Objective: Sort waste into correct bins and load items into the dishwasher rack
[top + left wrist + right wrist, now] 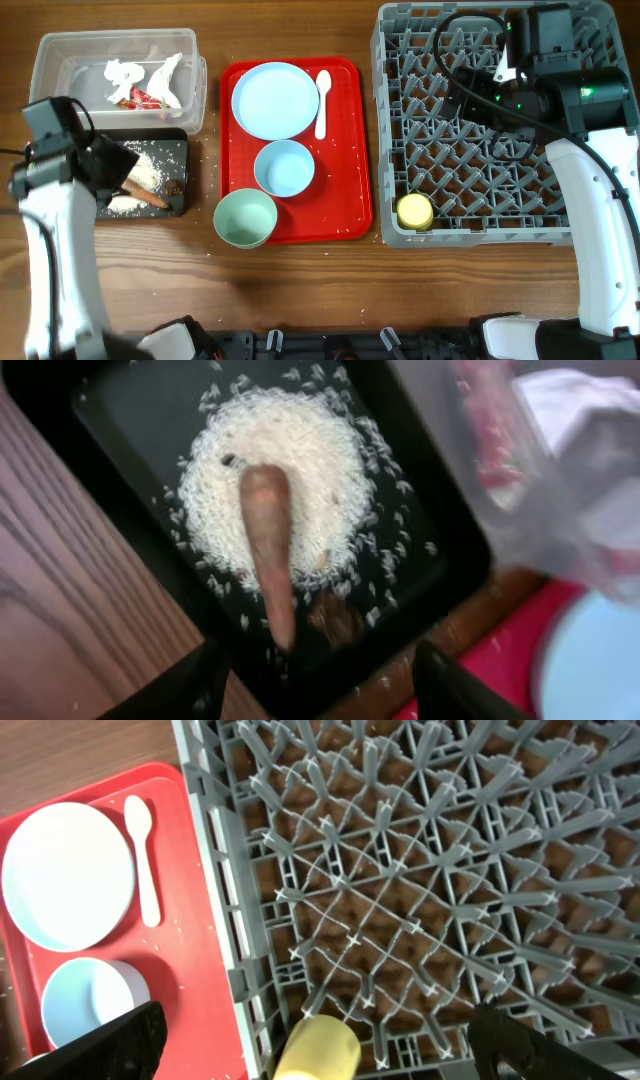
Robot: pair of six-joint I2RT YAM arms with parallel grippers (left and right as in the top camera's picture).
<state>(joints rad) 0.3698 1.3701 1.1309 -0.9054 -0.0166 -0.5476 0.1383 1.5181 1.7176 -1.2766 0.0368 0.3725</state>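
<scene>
The bare tray leaves room for my fingers, so my right gripper should next swing off the rack (480, 235) toward the red serving tray and go down onto the rack-side rim of the pale blue bowl.
The black tray (180, 150) holds white rice-like crumbs (270, 470), a brown stick-shaped piece (268, 550) and a small brown lump (336, 618). My left gripper (325, 690) hangs open and empty well above the middle of the black tray, and also shows in the overhead view (118, 172). The clear tub (60, 60) holds crumpled white paper (125, 72) and a red-and-white wrapper (150, 98). My right gripper (320, 1045) is open and empty above the grey rack (480, 235). A yellow cup (414, 211) lies in the rack's front left corner.
A flat red serving tray (345, 150) sits between the clear tub, the black tray and the rack. It carries a pale blue plate (274, 99), a white spoon (322, 100) and a pale blue bowl (284, 167); a mint-green bowl (245, 217) overhangs its front left corner. Crumbs dot the wood near the tray.
</scene>
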